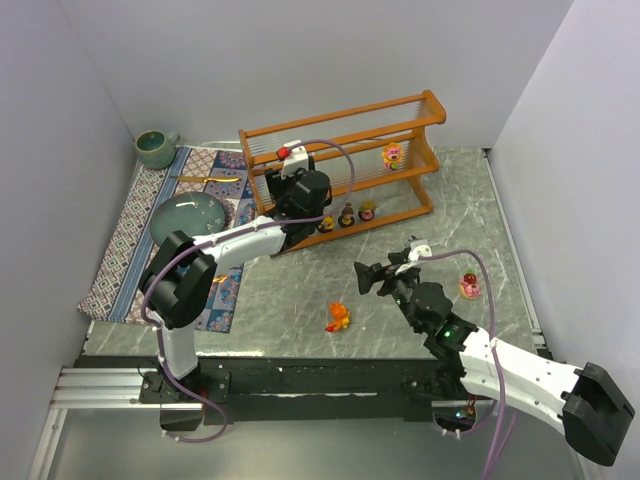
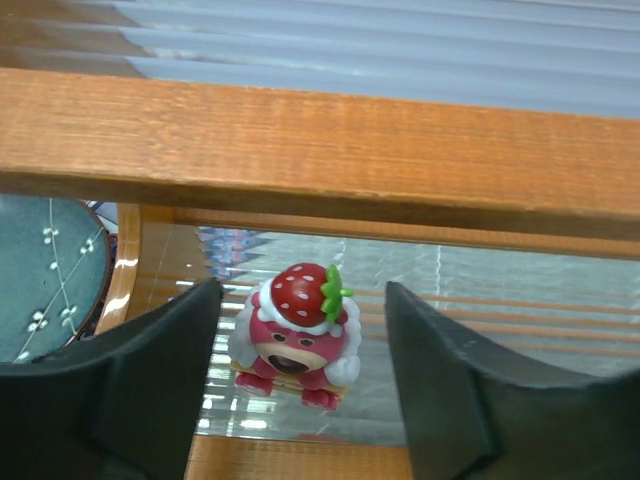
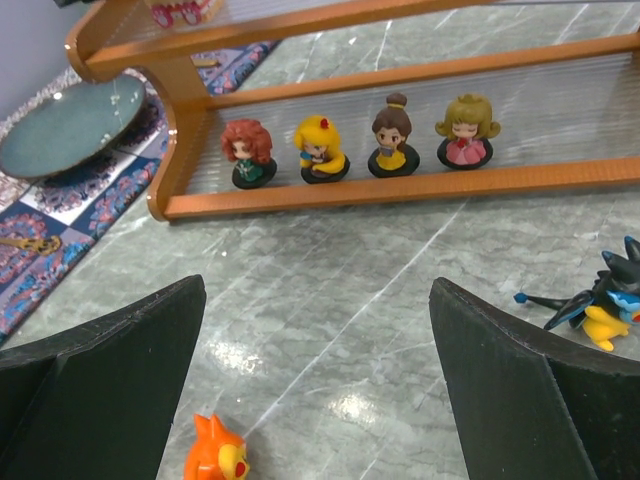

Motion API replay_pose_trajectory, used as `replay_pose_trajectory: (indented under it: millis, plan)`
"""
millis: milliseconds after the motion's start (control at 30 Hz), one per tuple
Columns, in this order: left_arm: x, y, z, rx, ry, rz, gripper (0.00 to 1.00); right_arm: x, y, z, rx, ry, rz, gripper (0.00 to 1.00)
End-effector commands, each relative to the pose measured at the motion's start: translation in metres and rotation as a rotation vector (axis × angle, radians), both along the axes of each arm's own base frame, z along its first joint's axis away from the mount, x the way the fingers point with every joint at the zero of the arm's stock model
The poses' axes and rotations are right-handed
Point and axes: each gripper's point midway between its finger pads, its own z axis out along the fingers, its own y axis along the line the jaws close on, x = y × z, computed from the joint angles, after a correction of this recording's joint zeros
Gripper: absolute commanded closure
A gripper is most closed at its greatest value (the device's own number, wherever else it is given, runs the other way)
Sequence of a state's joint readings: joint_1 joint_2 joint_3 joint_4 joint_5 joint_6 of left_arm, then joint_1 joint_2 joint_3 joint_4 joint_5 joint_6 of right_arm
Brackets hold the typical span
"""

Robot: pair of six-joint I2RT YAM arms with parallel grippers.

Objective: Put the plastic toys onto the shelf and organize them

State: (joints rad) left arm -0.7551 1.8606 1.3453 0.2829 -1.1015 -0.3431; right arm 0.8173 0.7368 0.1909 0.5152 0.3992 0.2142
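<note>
My right gripper should swing over, tilt down and lower onto the pink toy's red top, as the toy stands clear below, right in the top view.
The shelf stands at the back of the table. My left gripper is open at the left end of one of its tiers, a finger on each side of a pink bear toy with a strawberry hat. That toy stands on the clear slats with a gap to each finger. Several figurines line the bottom tier, and a pink-and-yellow one stands on a higher tier. My right gripper hangs open over the table with nothing between its fingers. An orange toy lies by its left finger, a black-and-yellow toy by its right.
A pink toy stands on the marble table at the right. Left of the shelf a patterned mat holds a teal plate, with a green cup at the back left corner. White walls enclose the table.
</note>
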Motion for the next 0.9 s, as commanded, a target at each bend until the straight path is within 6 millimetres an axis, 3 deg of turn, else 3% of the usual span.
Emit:
replay_pose_trajectory:
  millis: [0,67,167,267,367,433,500,533,600,633,667,700,733,800,867]
  plan:
    - [0.000,-0.006,0.035,-0.074,-0.066,-0.021,0.24,0.007,0.004,0.021,0.026,-0.039,-0.005,0.00]
    - [-0.003,-0.007,0.041,-0.082,-0.065,-0.037,0.20,0.006,0.005,0.021,0.025,-0.040,-0.001,0.00]
    - [-0.012,-0.011,0.052,-0.093,-0.063,-0.070,0.06,0.006,0.006,0.022,0.024,-0.037,0.003,0.00]
    - [-0.025,-0.017,0.066,-0.126,-0.060,-0.122,0.01,0.008,0.006,0.021,0.020,-0.020,-0.002,0.00]
    - [-0.045,-0.026,0.077,-0.155,-0.030,-0.203,0.03,0.010,0.006,0.018,0.030,0.022,-0.018,0.00]
    - [-0.061,-0.027,0.076,-0.174,0.035,-0.274,0.03,0.013,0.008,0.019,0.051,0.060,-0.034,0.00]
    - [-0.079,-0.027,0.077,-0.205,0.085,-0.345,0.03,0.015,0.003,0.005,0.011,0.131,-0.068,0.00]
    - [-0.086,-0.025,0.072,-0.202,0.111,-0.366,0.03,0.018,0.004,0.012,0.021,0.142,-0.077,0.00]
    - [-0.101,-0.016,0.080,-0.225,0.126,-0.397,0.03,0.019,-0.008,-0.002,-0.041,0.214,-0.126,0.00]
    - [-0.111,-0.015,0.068,-0.211,0.180,-0.434,0.03,0.022,-0.011,0.005,-0.026,0.226,-0.150,0.00]
    - [-0.115,-0.009,0.068,-0.218,0.193,-0.442,0.03,0.020,-0.019,-0.007,-0.067,0.280,-0.176,0.00]
    - [-0.122,-0.002,0.076,-0.235,0.187,-0.464,0.03,0.026,-0.030,-0.007,-0.057,0.297,-0.219,0.00]
    - [-0.133,-0.007,0.066,-0.241,0.238,-0.535,0.03,0.027,-0.036,-0.008,-0.047,0.326,-0.241,0.00]
    - [-0.144,0.004,0.069,-0.254,0.250,-0.562,0.03,0.025,-0.049,-0.020,-0.059,0.395,-0.274,0.00]
    - [-0.160,0.007,0.059,-0.260,0.313,-0.602,0.03,0.027,-0.068,-0.026,-0.041,0.460,-0.336,0.00]
